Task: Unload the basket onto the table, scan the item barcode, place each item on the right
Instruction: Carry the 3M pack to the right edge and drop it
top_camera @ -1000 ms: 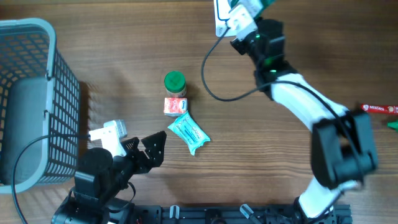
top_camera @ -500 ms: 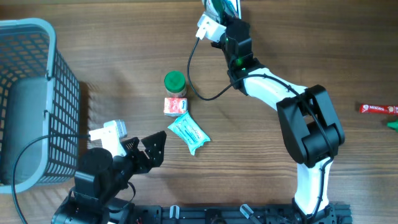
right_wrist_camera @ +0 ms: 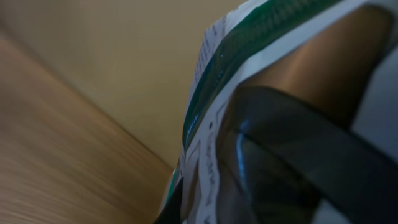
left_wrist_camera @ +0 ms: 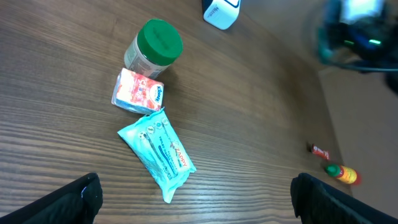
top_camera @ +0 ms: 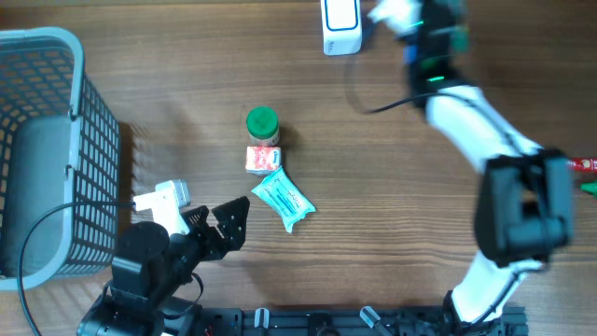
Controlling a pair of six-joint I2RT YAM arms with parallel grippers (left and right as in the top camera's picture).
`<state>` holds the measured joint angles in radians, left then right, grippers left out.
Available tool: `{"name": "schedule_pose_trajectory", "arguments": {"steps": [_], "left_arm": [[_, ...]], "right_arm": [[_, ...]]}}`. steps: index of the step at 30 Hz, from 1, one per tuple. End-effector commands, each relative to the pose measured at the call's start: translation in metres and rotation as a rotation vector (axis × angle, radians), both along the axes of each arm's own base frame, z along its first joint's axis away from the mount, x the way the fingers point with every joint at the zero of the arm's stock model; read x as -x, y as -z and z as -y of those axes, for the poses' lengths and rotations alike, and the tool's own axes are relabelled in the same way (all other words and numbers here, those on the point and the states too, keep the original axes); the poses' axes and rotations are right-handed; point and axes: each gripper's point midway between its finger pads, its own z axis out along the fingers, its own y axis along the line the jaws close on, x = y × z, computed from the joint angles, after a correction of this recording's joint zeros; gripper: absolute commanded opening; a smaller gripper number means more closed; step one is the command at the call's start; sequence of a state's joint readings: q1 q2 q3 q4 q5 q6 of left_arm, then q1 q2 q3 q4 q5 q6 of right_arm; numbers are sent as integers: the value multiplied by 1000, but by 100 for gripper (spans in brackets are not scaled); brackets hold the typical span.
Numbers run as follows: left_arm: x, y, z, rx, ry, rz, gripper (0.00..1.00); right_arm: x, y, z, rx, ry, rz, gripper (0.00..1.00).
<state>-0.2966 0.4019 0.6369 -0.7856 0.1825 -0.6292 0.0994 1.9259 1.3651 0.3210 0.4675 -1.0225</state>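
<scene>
I will next bring the item in my right gripper to the right in the overhead view and down over the clear tabletop beyond the red bar.
A white barcode scanner stands at the table's far edge and also shows in the left wrist view as a white scanner. My right gripper is blurred, just right of the scanner. In the right wrist view the right gripper is shut on a green and white packaged item, which fills the right half of the frame. My left gripper stands open and empty near the front edge; the left gripper faces a teal wipes pack.
A green-lidded jar, a red and white packet and the teal pack lie mid-table. A grey mesh basket stands at the left. A red bar and a small green-capped bottle lie at the right.
The right arm swung left over the scanner with the item, then back to the right of it. The left arm and the table items have not moved.
</scene>
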Motion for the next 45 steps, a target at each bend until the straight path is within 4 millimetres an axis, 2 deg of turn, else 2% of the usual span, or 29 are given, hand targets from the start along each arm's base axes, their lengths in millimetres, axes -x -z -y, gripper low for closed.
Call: {"name": "schedule_pose_trajectory", "arguments": {"steps": [1, 3, 5, 6, 10, 13, 16, 19, 21, 23, 25, 26, 29, 32, 34, 35, 36, 38, 39, 41, 42, 45], "left_arm": [[0, 0, 0, -19, 9, 11, 100], [0, 0, 0, -19, 9, 11, 100], [0, 0, 0, -19, 9, 11, 100], [0, 0, 0, -19, 9, 11, 100], [0, 0, 0, -19, 9, 11, 100], [0, 0, 0, -19, 9, 11, 100], [0, 0, 0, -19, 9, 11, 100], [0, 0, 0, -19, 9, 11, 100], [0, 0, 0, -19, 9, 11, 100], [0, 0, 0, -19, 9, 11, 100], [0, 0, 0, -19, 9, 11, 100], [0, 0, 0, -19, 9, 11, 100], [0, 0, 0, -19, 9, 11, 100], [0, 0, 0, -19, 9, 11, 100], [0, 0, 0, -19, 9, 11, 100], [0, 0, 0, -19, 9, 11, 100], [0, 0, 0, -19, 9, 11, 100], [0, 0, 0, -19, 9, 11, 100], [0, 0, 0, -19, 9, 11, 100], [0, 0, 0, -19, 9, 11, 100], [0, 0, 0, -19, 9, 11, 100], [0, 0, 0, -19, 9, 11, 100]], "right_arm": [[20, 3, 99, -182, 208, 13, 4], [31, 22, 135, -269, 290, -9, 4], [51, 41, 185, -372, 429, 2, 4], [61, 49, 204, -392, 475, -7, 4], [96, 80, 264, -451, 631, -39, 4], [116, 92, 290, -513, 722, -23, 5], [135, 102, 306, -569, 797, -23, 6], [149, 113, 314, -593, 843, -47, 15], [154, 118, 314, -634, 877, -34, 33], [156, 116, 312, -692, 909, 9, 65], [154, 104, 306, -722, 909, 48, 82], [151, 93, 302, -737, 901, 81, 87], [140, 49, 283, -734, 829, 161, 99], [131, -2, 255, -733, 735, 246, 99], [126, -32, 230, -765, 675, 303, 100], [123, -45, 209, -809, 628, 318, 100], [120, -51, 193, -836, 584, 305, 100], [111, -55, 138, -932, 437, 211, 100], [108, -51, 97, -1019, 335, 122, 100], [108, -41, 29, -1204, 194, -31, 100], [111, -36, -6, -1319, 140, -115, 100], [129, -22, -87, -1617, 86, -364, 100]]}}
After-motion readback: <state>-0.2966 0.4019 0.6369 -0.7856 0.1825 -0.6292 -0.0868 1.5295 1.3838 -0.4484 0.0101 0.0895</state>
